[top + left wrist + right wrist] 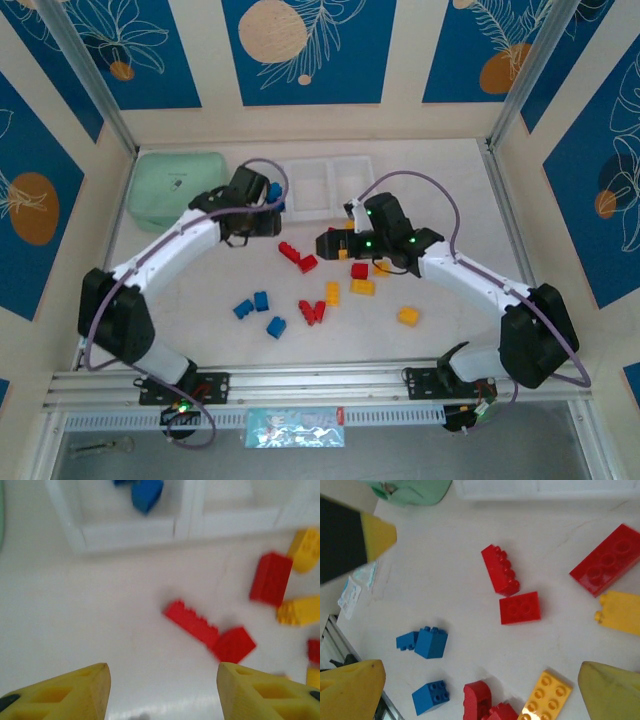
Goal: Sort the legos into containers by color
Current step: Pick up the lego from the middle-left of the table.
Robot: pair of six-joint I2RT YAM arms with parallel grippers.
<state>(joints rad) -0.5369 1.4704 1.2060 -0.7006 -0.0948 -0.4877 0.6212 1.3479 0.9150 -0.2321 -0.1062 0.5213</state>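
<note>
My left gripper draws back and moves down onto the outermost loose blue lego next, since that lego lies below the open fingers and nearer my base.
Three white containers (pixel 330 185) stand in a row at the back; the left one (pixel 130 530) holds a blue lego (pixel 147 492). My left gripper (pixel 162 680) is open and empty just in front of it, above bare table, with two red legos (pixel 192 621) ahead to its right. Over the middle pile my right gripper (pixel 480 672) is wide open with nothing in it. Under it lie red legos (pixel 520 607), blue legos (pixel 430 641) and a yellow plate (pixel 546 695). From above, loose red (pixel 307 263), yellow (pixel 362 287) and blue (pixel 261 300) legos are spread mid-table.
A mint-green pouch (pixel 178 185) lies at the back left, beside the left arm. A lone yellow lego (pixel 408 316) sits toward the right arm's base. The metal rail (pixel 320 380) runs along the near edge.
</note>
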